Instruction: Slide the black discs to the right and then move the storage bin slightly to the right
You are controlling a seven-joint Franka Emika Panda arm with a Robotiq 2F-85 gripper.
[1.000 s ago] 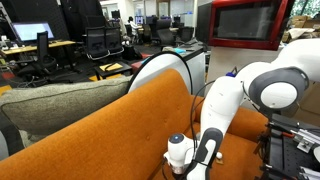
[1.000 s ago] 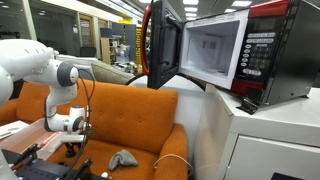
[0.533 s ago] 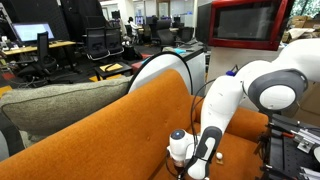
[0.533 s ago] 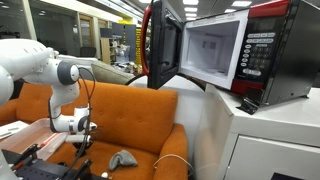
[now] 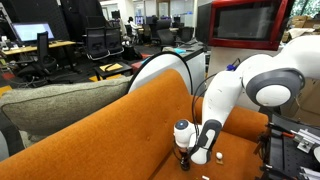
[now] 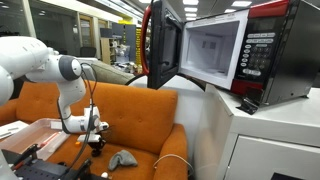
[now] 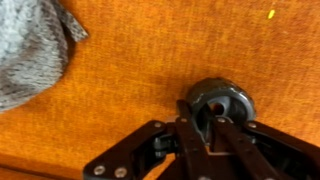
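I should next slide my gripper with the disc (image 7: 222, 100) to the seat nearer the grey cloth lump and let go, because that seat lies to its left in the wrist view.
A black disc (image 7: 222, 100) with a hole in its middle lies on the orange sofa seat (image 7: 130, 70) in the wrist view. My gripper (image 7: 200, 112) has its black fingers drawn together at the disc's near rim, shut on it. In both exterior views the gripper (image 5: 185, 160) (image 6: 97, 143) points down at the sofa seat, and the disc is too small to make out there. I can pick out a clear plastic storage bin at the left of exterior view 2.
A grey cloth lump (image 7: 30, 50) lies on the seat beside the disc and also shows in an exterior view (image 6: 122, 158). A grey cushion (image 5: 60, 105) rests on the sofa back. A red microwave (image 6: 225, 50) with its door open stands on a white cabinet.
The arm has swung sideways along the sofa seat, and the gripper has moved with it in both exterior views.
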